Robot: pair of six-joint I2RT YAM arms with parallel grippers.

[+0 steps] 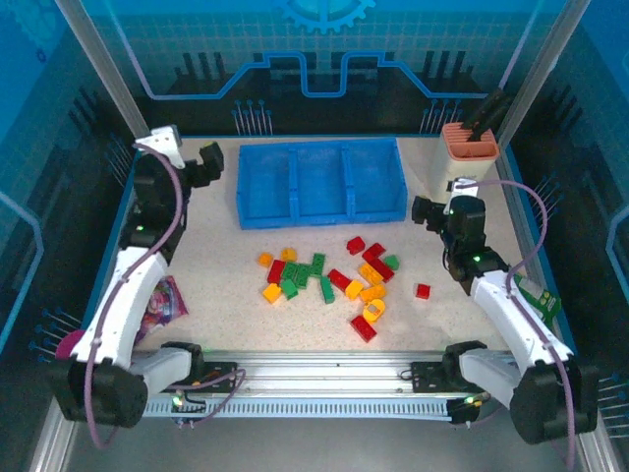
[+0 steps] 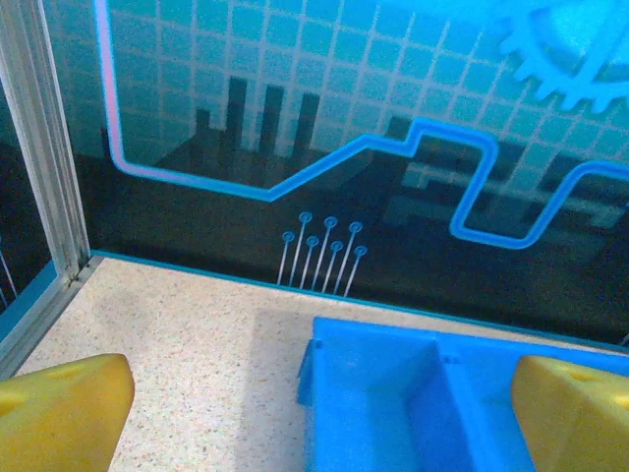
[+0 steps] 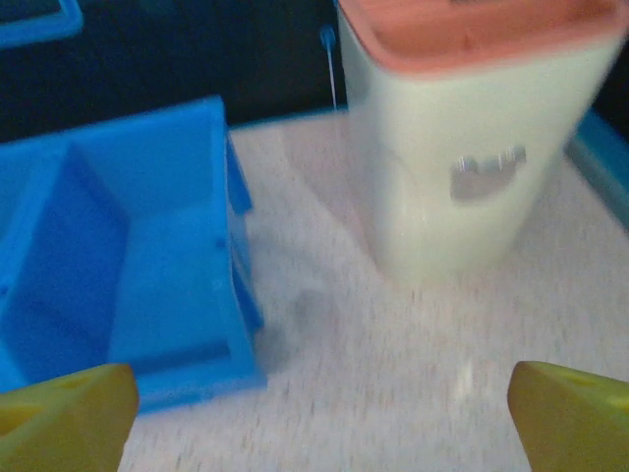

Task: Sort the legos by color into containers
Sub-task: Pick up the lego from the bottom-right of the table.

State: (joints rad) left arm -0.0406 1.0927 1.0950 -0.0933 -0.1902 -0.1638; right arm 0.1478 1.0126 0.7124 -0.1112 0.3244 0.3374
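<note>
The lone red brick is below my right gripper and closer to my base. I should next move my right gripper back and lower it onto that brick with its tip pointing down.
The legos, red, green and orange-yellow, lie scattered on the table in front of the blue tray, one red brick apart at the right. The tray's three containers look empty. My left gripper hangs open beside the tray's left end; in the left wrist view its yellow fingers straddle the tray's left corner from above, holding nothing. My right gripper is open just right of the tray, over bare table between the tray and a cream holder.
The cream holder with an orange top stands at the back right. A crinkly snack packet lies under the left arm, and a pink cup sits at the near left edge. Blue walls enclose the table.
</note>
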